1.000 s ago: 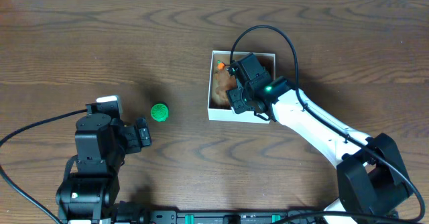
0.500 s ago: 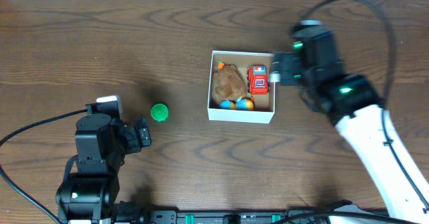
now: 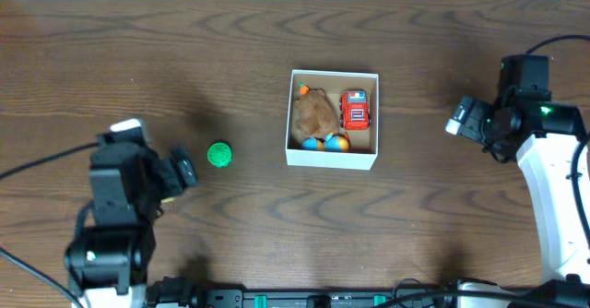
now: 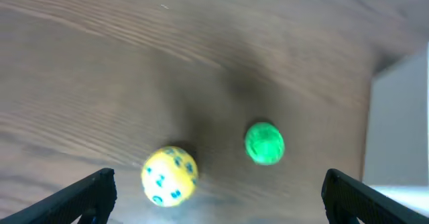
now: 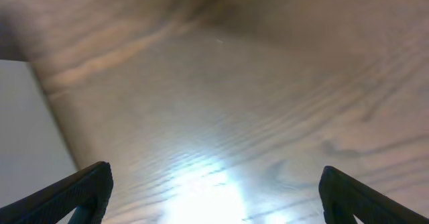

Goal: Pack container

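Observation:
The yellow ball (image 3: 169, 199) (image 4: 169, 176) lies below, to the left in my left gripper's wrist view. My left gripper needs to move that way next and lower its open fingers around the ball.
The container (image 3: 332, 157) is a white-walled square box with a tan inside at the table's middle. It holds a brown plush toy (image 3: 314, 114), a red toy car (image 3: 355, 110) and small orange and blue balls (image 3: 328, 143). A green ball (image 3: 218, 154) lies on the table left of it and also shows in the left wrist view (image 4: 264, 143). A yellow ball with blue marks (image 4: 169, 175) lies just ahead of my open left gripper (image 4: 218, 207), which is left of the green ball (image 3: 182, 171). My right gripper (image 3: 464, 119) is open and empty, right of the container.
The container's white wall shows at the right edge of the left wrist view (image 4: 401, 110) and at the left edge of the right wrist view (image 5: 27, 123). Bare brown wood table lies under my right gripper (image 5: 214, 200).
My right gripper has left the container and pulled back to the right; the red car now lies inside. My left arm has shifted slightly left.

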Available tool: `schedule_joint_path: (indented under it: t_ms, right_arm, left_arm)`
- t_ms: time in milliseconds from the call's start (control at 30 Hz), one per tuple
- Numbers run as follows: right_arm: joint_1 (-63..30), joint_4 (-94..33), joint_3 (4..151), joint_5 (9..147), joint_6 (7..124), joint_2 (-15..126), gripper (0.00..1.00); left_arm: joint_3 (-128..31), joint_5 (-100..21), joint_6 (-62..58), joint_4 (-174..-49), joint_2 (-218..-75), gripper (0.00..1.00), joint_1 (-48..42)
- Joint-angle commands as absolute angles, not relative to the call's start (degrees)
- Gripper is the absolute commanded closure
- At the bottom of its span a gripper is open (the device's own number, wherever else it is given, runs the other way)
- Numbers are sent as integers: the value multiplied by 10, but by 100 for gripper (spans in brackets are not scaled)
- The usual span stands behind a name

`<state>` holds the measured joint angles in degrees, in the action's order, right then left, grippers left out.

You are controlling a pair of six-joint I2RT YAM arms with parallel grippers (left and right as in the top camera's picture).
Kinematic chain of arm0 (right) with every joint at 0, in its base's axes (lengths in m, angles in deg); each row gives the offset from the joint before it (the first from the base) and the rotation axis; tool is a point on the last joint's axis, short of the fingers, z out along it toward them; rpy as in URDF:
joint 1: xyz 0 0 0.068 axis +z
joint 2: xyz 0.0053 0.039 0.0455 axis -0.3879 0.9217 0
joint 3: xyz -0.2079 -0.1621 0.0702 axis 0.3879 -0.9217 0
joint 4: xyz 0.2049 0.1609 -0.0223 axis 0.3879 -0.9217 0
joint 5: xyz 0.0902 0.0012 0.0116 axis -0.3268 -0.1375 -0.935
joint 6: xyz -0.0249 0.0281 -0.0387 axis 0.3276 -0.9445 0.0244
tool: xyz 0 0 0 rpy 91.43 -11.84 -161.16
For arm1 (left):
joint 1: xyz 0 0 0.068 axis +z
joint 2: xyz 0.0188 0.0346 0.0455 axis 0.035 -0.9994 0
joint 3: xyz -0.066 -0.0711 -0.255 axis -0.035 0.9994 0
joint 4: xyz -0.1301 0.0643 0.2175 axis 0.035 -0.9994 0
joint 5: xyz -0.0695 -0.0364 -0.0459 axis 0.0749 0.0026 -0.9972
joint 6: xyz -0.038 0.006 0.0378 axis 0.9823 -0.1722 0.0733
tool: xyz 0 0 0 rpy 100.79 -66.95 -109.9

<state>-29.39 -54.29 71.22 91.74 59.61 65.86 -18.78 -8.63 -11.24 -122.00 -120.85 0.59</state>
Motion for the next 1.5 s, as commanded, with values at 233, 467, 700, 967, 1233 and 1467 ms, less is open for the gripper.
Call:
schedule_joint_path:
  t_ms: [233,467,700,967,1233,1467]
  right_arm:
    - [-304,-542,703,903,619,660,1]
    - [-304,-540,703,903,619,660,1]
    - [-304,-540,703,904,620,660,1]
    - [-304,-540,703,905,624,660,1]
    - [-304,-540,703,905,624,660,1]
    - [-304,-540,703,905,624,660,1]
  left_arm:
    - [-228,-173,-79,-1225,-1489,2,125]
    - [-228,-177,-80,-1222,-1616,2,130]
    - [-219,-177,-79,-1226,-1668,0,130]
    - [-204,-177,-79,-1226,-1682,28,130]
    - [-204,-178,-79,-1231,-1681,54,130]
    - [-273,-220,-79,-1276,-1657,72,120]
